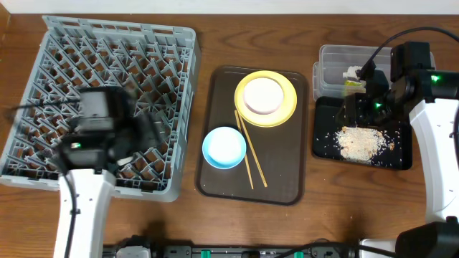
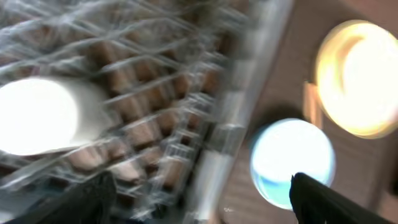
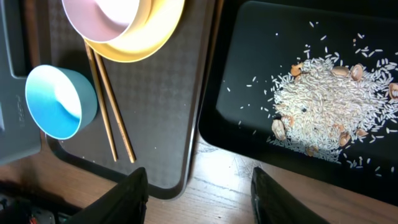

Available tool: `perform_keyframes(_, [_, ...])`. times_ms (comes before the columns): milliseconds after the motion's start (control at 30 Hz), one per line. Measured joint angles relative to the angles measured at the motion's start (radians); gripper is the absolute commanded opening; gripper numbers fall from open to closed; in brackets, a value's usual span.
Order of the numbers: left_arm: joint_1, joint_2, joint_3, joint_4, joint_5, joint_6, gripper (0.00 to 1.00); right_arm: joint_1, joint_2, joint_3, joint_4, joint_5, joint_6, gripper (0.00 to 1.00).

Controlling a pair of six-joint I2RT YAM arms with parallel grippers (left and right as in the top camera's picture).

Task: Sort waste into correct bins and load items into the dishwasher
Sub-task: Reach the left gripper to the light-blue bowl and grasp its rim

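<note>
My left gripper will go down past the rack point(image 1: 43, 86) onto the light-blue bowl's rim by the chopsticks, since that is below, to its right in the overhead view.
The grey dish rack point(image 1: 43, 86) fills the left. My left gripper point(image 2: 205, 202) is open and empty over the rack's right edge point(image 2: 230, 124); its view is blurred. A white cup point(image 2: 37, 115) stands in the rack. The yellow plate point(image 1: 287, 107) carries the pink bowl point(image 1: 263, 95). The light-blue bowl point(image 1: 224, 147) and the chopsticks point(image 1: 251, 154) lie beside it. My right gripper point(image 3: 199, 199) is open and empty above the gap between the brown tray and the black tray point(image 1: 326, 143). Beige food bits point(image 1: 362, 143) lie on the black tray. The clear tub point(image 1: 333, 61) holds a white scrap point(image 1: 353, 72) and a green wrapper point(image 1: 351, 84).
The brown serving tray point(image 1: 280, 179) sits in the middle under the dishes. The right wrist view shows its corner point(image 3: 180, 180), the blue bowl point(image 3: 59, 102), the chopsticks point(image 3: 106, 124) and the food bits point(image 3: 329, 106). The right arm point(image 1: 430, 129) reaches over the tub.
</note>
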Motion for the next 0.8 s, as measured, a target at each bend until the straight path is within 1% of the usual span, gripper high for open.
perform_keyframes(67, [-0.086,0.005,0.0,0.039,0.027,-0.007,0.9,0.0,0.0,0.0,0.0,0.0,0.0,0.54])
perform_keyframes(100, [-0.121,0.009,0.0,0.064,0.037,-0.01,0.88,0.0,0.0,0.0,0.0,0.0,0.0,0.57])
perform_keyframes(133, [-0.162,0.017,0.0,0.097,0.043,-0.014,0.86,0.0,0.0,0.0,0.0,0.0,0.0,0.62])
perform_keyframes(200, [-0.232,0.039,0.0,0.146,0.045,-0.018,0.86,0.0,0.0,0.0,0.001,0.0,0.0,0.67])
perform_keyframes(400, [-0.439,0.183,0.0,0.244,-0.039,-0.018,0.85,0.0,0.0,0.0,0.001,0.0,-0.003,0.69])
perform_keyframes(600, [-0.591,0.377,0.0,0.275,-0.106,-0.023,0.73,0.0,0.0,0.0,0.002,0.0,-0.003,0.69])
perform_keyframes(733, [-0.652,0.496,0.0,0.275,-0.121,-0.018,0.58,0.0,0.0,0.0,0.002,0.0,-0.003,0.69])
perform_keyframes(800, [-0.668,0.534,0.0,0.276,-0.126,-0.022,0.57,0.0,0.0,0.0,0.002,0.0,-0.003,0.69])
